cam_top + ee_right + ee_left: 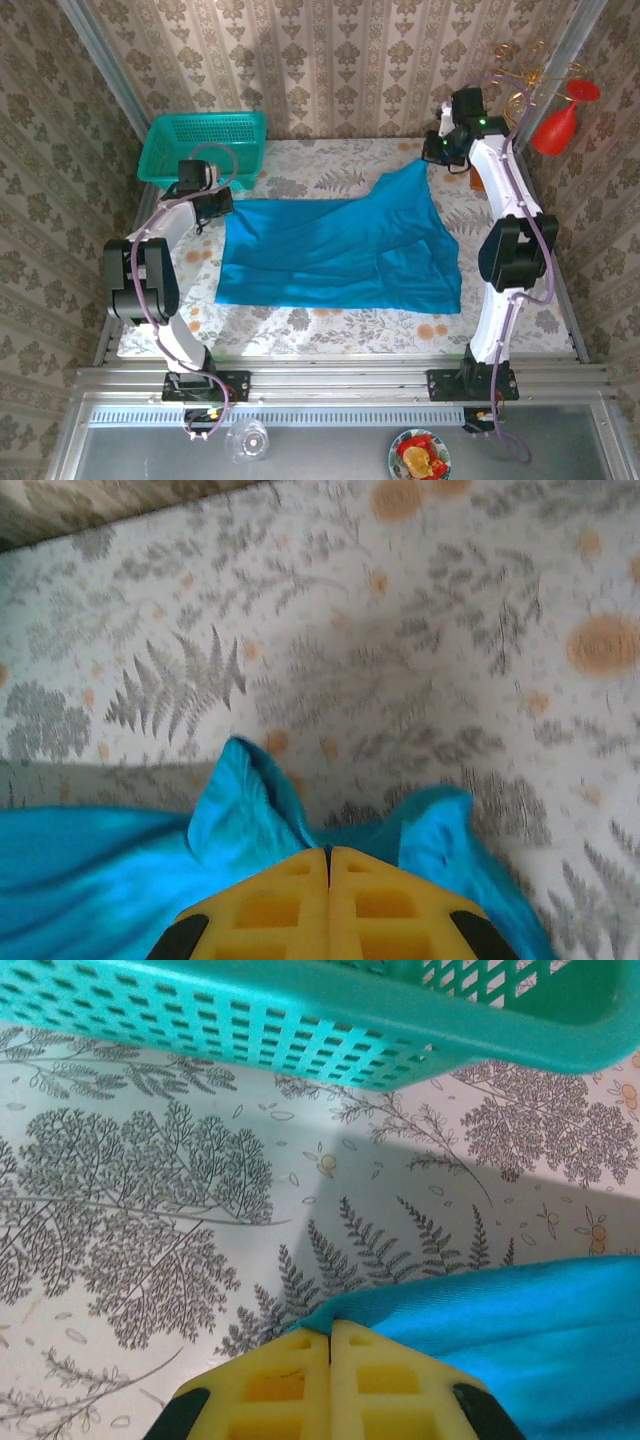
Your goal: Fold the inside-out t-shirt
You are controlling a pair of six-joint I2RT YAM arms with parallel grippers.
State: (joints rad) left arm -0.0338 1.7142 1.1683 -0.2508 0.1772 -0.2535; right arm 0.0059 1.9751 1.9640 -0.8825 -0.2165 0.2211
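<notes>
The shirt's near half lies flat back of my left gripper, so I should pull the pinched far corner back over its side edge and let go of it there.
The inside-out t-shirt [335, 250] is a plain teal-blue cloth spread across the middle of the table. My left gripper [222, 205] is shut on its far-left corner, low over the table. In the left wrist view the yellow fingers [290, 1380] pinch the shirt's edge [420, 1305]. My right gripper [432, 155] is shut on the shirt's far-right corner and holds it lifted, so the cloth rises in a peak toward it. The right wrist view has cloth [240, 800] bunched on both sides of the closed gripper [328, 855].
A turquoise mesh basket [205, 145] stands at the back left, just behind the left gripper [330, 1332]. At the table's back right corner, a red glass [560, 120] hangs on a wire stand. The flower-patterned tablecloth [330, 325] shows in front of the shirt.
</notes>
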